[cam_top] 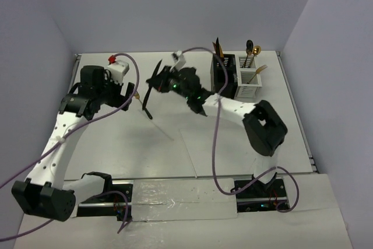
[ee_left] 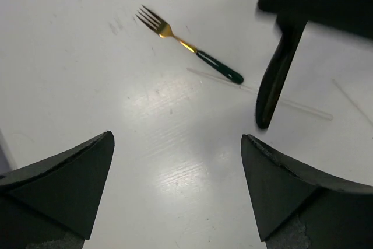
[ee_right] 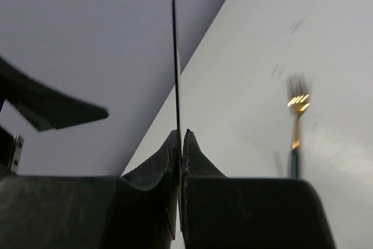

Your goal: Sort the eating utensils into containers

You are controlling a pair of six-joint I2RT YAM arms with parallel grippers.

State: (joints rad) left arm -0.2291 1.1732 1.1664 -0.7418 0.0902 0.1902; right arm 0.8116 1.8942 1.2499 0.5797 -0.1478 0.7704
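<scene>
Pointed utensils stand at the black container's far end. The right gripper rises next, swings outward over it, turns and lowers the thin black utensil inside.
My right gripper (ee_right: 182, 135) is shut on a thin black utensil (ee_right: 175, 56), seen edge-on between its fingers. From above, that black utensil (cam_top: 150, 100) hangs over the table left of the right gripper (cam_top: 165, 80). In the left wrist view its dark handle (ee_left: 275, 80) dangles at the upper right. My left gripper (ee_left: 178, 138) is open with nothing between its fingers, above the bare table. A gold fork with a dark green handle (ee_left: 186, 45) lies beyond it, also seen in the right wrist view as the fork (ee_right: 297, 115). The black container (cam_top: 223, 74) and the white container (cam_top: 247, 83) stand at the back right with utensils upright in them.
Thin white sticks (ee_left: 303, 108) lie on the table near the fork's handle. Purple cables (cam_top: 214, 144) loop over both arms. The left gripper (cam_top: 124, 94) hovers close to the hanging utensil. Grey walls close in the table on three sides.
</scene>
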